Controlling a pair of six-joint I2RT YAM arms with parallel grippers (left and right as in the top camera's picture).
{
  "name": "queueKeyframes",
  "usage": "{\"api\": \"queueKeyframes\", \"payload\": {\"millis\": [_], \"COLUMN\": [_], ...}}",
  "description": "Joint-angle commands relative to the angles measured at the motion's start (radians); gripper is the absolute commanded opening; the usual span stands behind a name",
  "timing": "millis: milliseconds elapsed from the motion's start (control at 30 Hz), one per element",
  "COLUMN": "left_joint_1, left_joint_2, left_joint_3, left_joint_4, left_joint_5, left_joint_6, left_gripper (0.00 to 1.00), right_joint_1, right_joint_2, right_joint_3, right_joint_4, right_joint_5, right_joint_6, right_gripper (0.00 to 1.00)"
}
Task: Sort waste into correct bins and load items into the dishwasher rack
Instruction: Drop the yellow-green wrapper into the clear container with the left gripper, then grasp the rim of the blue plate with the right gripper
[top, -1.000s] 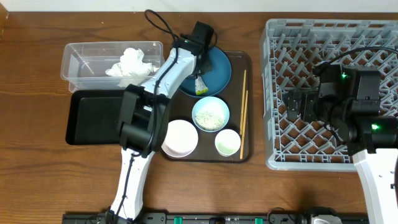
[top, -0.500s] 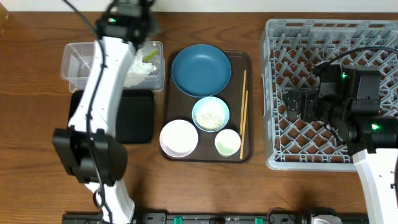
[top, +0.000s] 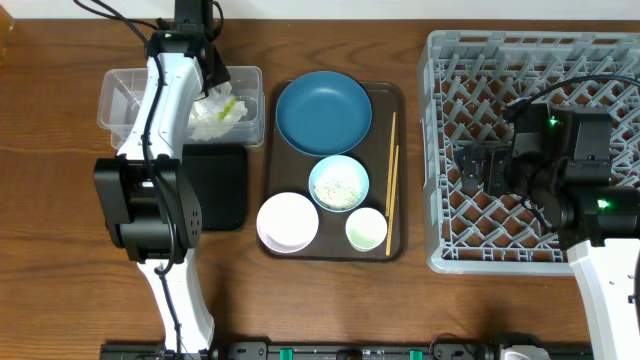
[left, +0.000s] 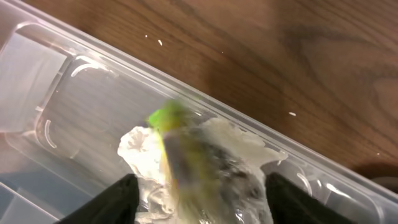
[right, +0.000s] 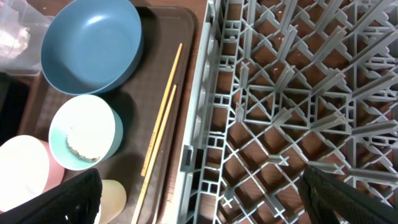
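Observation:
The dark blue dish's side by the chopsticks faces the rack (right: 292, 93), so my right gripper will go to the left in the overhead view next, down onto the dish's rim there.
My left gripper (top: 212, 85) hangs over the clear tub (top: 122, 100), open. In the left wrist view the yellow-green wrapper (left: 186, 162) is a blur between the spread fingers (left: 106, 202), touching neither, just above the crumpled napkin (left: 138, 150) in the tub (left: 74, 112). From overhead the wrapper (top: 232, 103) lies on the napkin (top: 212, 118). My right gripper (right: 202, 208) is open and empty above the left edge of the grey rack (right: 292, 93). The dark blue dish (top: 323, 112), light blue bowl with rice (top: 338, 183), white bowl (top: 288, 222), cup (top: 366, 229) and chopsticks (top: 392, 180) lie on the brown tray (top: 400, 95).
The black tray (top: 222, 190) lies just in front of the clear tub, partly under my left arm. The rack (top: 530, 60) fills the right side, with my right gripper (top: 485, 172) over its left edge. A few white specks lie on the wood (left: 292, 114) behind the tub.
My left arm swung from the blue dish over to the clear tub with the wrapper, then its jaws opened and the wrapper dropped onto the napkin. The right arm stayed still.

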Motion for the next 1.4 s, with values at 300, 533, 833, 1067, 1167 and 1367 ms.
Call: {"api": "queueKeyframes", "payload": {"millis": [300,533,833,1067,1167,1367], "left_joint_1": [-0.002,-0.005,-0.015,-0.015,-0.015,-0.015], "left_joint_2": [-0.175,-0.253,-0.304,-0.345,-0.346,-0.346], "left_joint_3": [0.009,0.009,0.009,0.009,0.009,0.009], "left_joint_4": [-0.021,-0.191,-0.288,-0.294,-0.305,-0.319], "left_joint_5": [0.165,0.376,0.401,0.401,0.401,0.401], "left_joint_6": [0.124,0.162,0.206,0.227,0.228,0.227], "left_gripper": [0.80,0.80,0.80,0.80,0.80,0.80], "right_joint_1": [-0.002,-0.001,0.087,0.251,0.293,0.363], "right_joint_2": [-0.003,-0.003,0.044,0.303,0.471,0.755], "right_joint_3": [0.018,0.018,0.018,0.100,0.228,0.430], "right_joint_4": [0.001,0.006,0.238,0.415,0.388,0.359], "right_joint_5": [-0.005,-0.008,-0.041,0.013,0.023,0.049], "right_joint_6": [-0.005,-0.005,0.142,0.264,0.270,0.332], "right_gripper": [0.99,0.99,0.99,0.99,0.99,0.99]}}
